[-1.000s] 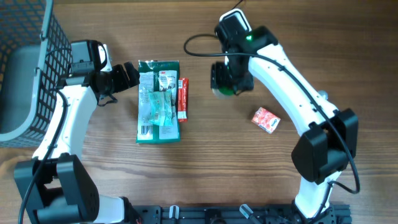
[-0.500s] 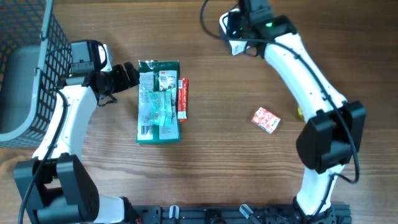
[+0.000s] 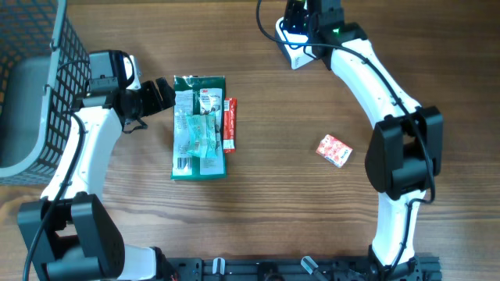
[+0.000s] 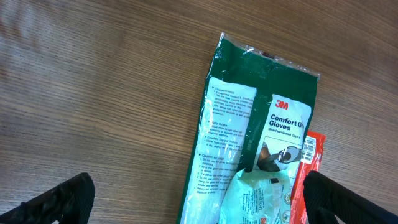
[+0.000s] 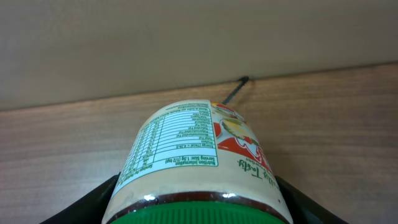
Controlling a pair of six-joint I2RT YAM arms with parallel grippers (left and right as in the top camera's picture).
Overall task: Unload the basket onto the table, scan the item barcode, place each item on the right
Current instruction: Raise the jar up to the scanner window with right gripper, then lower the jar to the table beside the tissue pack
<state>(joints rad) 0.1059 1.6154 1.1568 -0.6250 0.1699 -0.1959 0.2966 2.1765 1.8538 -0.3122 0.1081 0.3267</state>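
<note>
My right gripper comes back to the wood (image 3: pixel 312 142) beside the red-and-white box next, tips the jar upright, lowers it and releases it, since that wood is bare.
My right gripper (image 5: pixel 196 202) is shut on a jar (image 5: pixel 193 155) with a green lid and a nutrition label. The jar lies sideways between the fingers and points at the table's far edge. No barcode shows on it in the right wrist view. From overhead the right wrist (image 3: pixel 312 19) sits at the top edge and hides the jar. My left gripper (image 3: pixel 164 94) stands open and empty at the top left corner of a green glove package (image 3: pixel 198 156). Its two fingertips (image 4: pixel 59 199) are both left of the package (image 4: pixel 261 118).
A red stick packet (image 3: pixel 230 123) lies along the package's right side, and a pale green pouch (image 3: pixel 206 134) lies on top of it. A small red-and-white box (image 3: pixel 334 151) sits at mid right. A dark wire basket (image 3: pixel 58 47) stands at the far left.
The right arm has carried the jar from the middle of the table up to the far edge and turned it outward. The left arm has stayed still.
</note>
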